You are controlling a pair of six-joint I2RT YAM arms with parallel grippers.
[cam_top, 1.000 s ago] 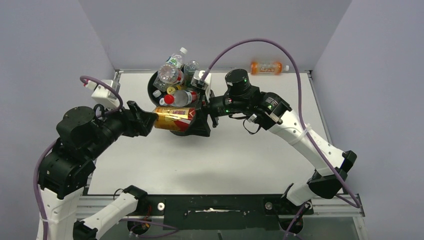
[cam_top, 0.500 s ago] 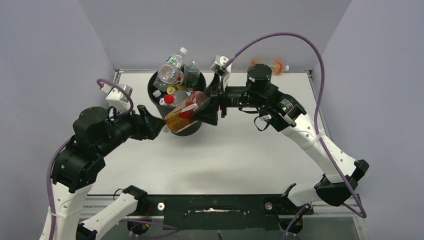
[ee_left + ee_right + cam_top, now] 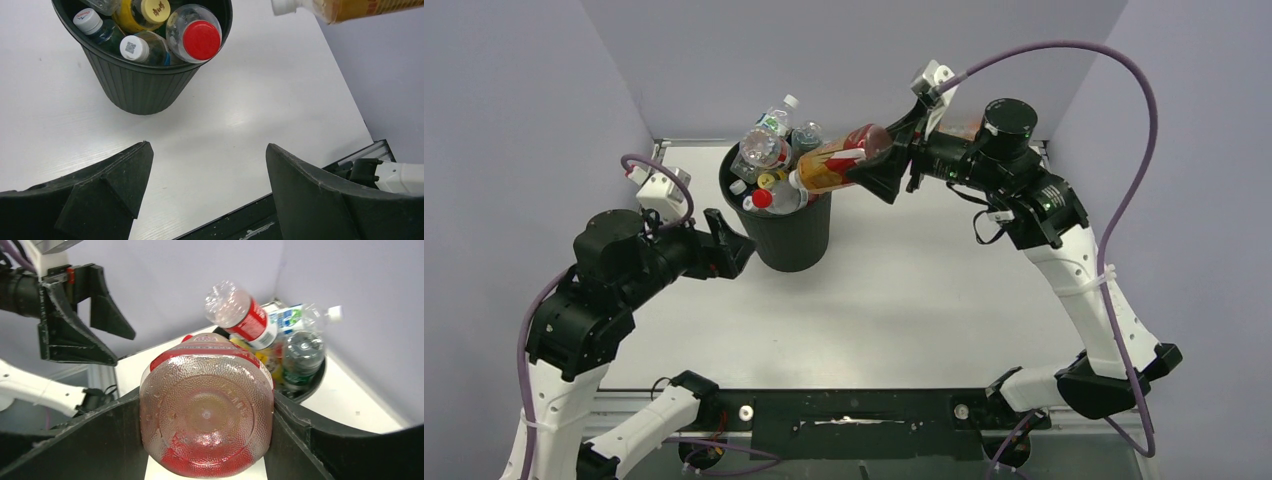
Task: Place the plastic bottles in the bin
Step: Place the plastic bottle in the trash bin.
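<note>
My right gripper tilts down and moves left in the top view next to release the amber bottle in the gap beside the red-capped one, since its white cap points there.
The black bin [image 3: 792, 240] stands at the back left of the table, heaped with plastic bottles [image 3: 767, 150]. My right gripper [image 3: 880, 166] is shut on an amber bottle with a red and yellow label [image 3: 832, 167]. It holds the bottle tilted above the bin's right rim, white cap towards the bin. The right wrist view shows the bottle's base [image 3: 207, 415] between the jaws, with the bin's bottles [image 3: 295, 347] beyond. My left gripper [image 3: 730, 243] is open and empty, just left of the bin. In the left wrist view the bin [image 3: 140, 85] lies ahead of the gripper [image 3: 207, 155].
An orange bottle [image 3: 961, 124] lies at the back wall, mostly hidden behind my right wrist. The grey walls close in at the back and sides. The white tabletop [image 3: 904, 300] stretches to the right of and in front of the bin.
My right gripper has lifted the amber bottle from the bin's front up and to the right, above the rim. My left gripper let go of it and sank a little.
</note>
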